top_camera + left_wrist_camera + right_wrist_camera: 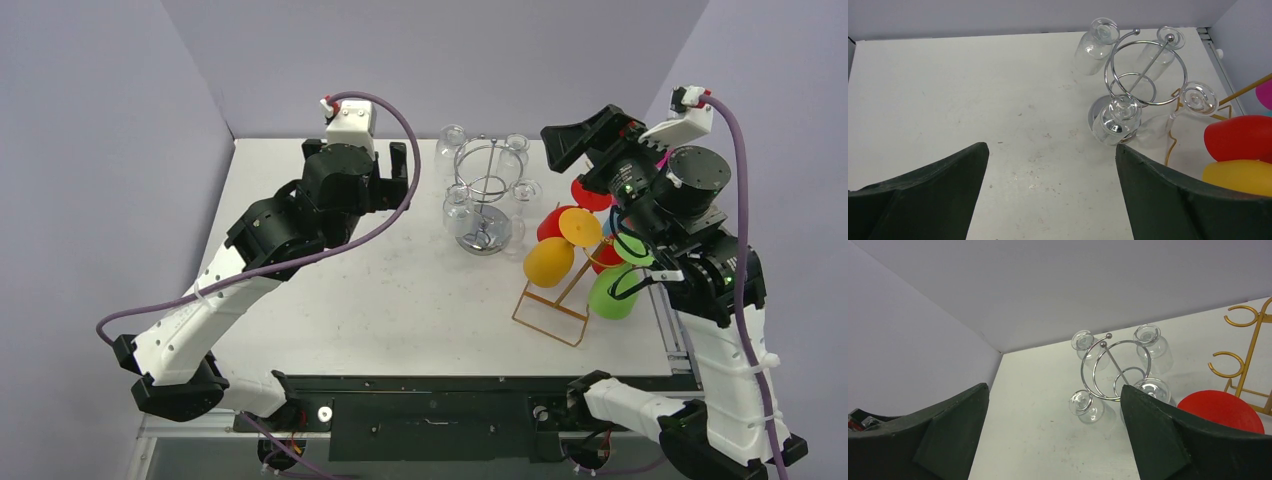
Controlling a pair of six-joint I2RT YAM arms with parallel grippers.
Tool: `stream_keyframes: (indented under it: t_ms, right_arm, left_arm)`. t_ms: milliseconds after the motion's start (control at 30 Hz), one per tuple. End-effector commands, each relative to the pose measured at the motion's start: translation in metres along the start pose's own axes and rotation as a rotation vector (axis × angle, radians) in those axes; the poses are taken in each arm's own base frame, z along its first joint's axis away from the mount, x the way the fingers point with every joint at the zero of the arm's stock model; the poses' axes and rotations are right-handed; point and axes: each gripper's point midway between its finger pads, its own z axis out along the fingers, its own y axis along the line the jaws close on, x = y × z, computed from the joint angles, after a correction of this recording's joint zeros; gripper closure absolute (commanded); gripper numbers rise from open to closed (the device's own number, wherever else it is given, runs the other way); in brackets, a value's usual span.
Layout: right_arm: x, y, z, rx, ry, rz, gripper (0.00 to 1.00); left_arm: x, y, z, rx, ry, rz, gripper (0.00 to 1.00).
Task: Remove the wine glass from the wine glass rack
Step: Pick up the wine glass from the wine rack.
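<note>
Next, my left gripper will lower across to its right in the top view, turning to pinch the nearest glass's foot [458, 194] [1124, 107] below it, as that juts outside the rack's ring.
A chrome wire wine glass rack [484, 186] stands at the back middle of the white table [400, 300], with several clear wine glasses hanging upside down from its ring. One clear glass [457, 206] hangs on the near left and another [452, 138] on the far left. My left gripper [397, 180] hovers open just left of the rack, holding nothing. In the left wrist view the nearest glass [1120, 120] lies just beyond the right fingertip. My right gripper [556, 146] is raised at the rack's right, open and empty; its view looks down on the rack [1115, 365].
A gold wire rack [550, 315] right of the chrome one holds coloured plastic glasses: yellow [548, 262], red [590, 195] and green [612, 292]. They sit under the right arm. Grey walls close the back and sides.
</note>
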Motion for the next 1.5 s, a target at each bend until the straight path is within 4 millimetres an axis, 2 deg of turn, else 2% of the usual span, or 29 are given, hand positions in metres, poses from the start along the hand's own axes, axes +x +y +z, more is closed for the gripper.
stream_keyframes:
  t_ms: [0,267,600,733,767,800,867,1000,1200,1467]
  right_arm:
    - [-0.004,-0.003,-0.005,0.004,-0.021,-0.004,0.0]
    - [0.011,-0.011,-0.004,0.016,0.008,-0.006,0.0]
    - [0.031,-0.015,0.001,0.014,0.054,0.013,0.01]
    - [0.037,-0.015,0.002,0.005,0.069,0.025,0.02]
    - [0.039,-0.015,0.003,0.003,0.074,0.029,0.02]
    - [0.04,-0.015,0.002,0.001,0.076,0.032,0.03]
    - [0.041,-0.015,0.002,0.0,0.079,0.034,0.03]
    - [0.043,-0.016,0.0,0.001,0.084,0.037,0.03]
    - [0.047,-0.017,0.0,0.001,0.093,0.046,0.04]
    - [0.05,-0.015,0.0,-0.009,0.104,0.051,0.04]
  left_arm:
    - [-0.008,-0.009,-0.003,0.052,-0.025,-0.064,0.04]
    - [0.021,-0.035,0.009,0.177,0.07,-0.084,0.04]
    - [0.061,-0.066,0.037,0.301,0.194,-0.259,0.04]
    - [0.069,-0.072,0.053,0.333,0.217,-0.336,0.02]
    - [0.065,-0.073,0.059,0.352,0.212,-0.361,0.01]
    - [0.068,-0.069,0.066,0.346,0.219,-0.383,0.03]
    - [0.067,-0.072,0.074,0.383,0.226,-0.415,0.11]
    - [0.074,-0.085,0.082,0.465,0.276,-0.457,0.21]
    - [0.087,-0.097,0.094,0.53,0.321,-0.536,0.31]
    - [0.104,-0.103,0.115,0.535,0.363,-0.632,0.42]
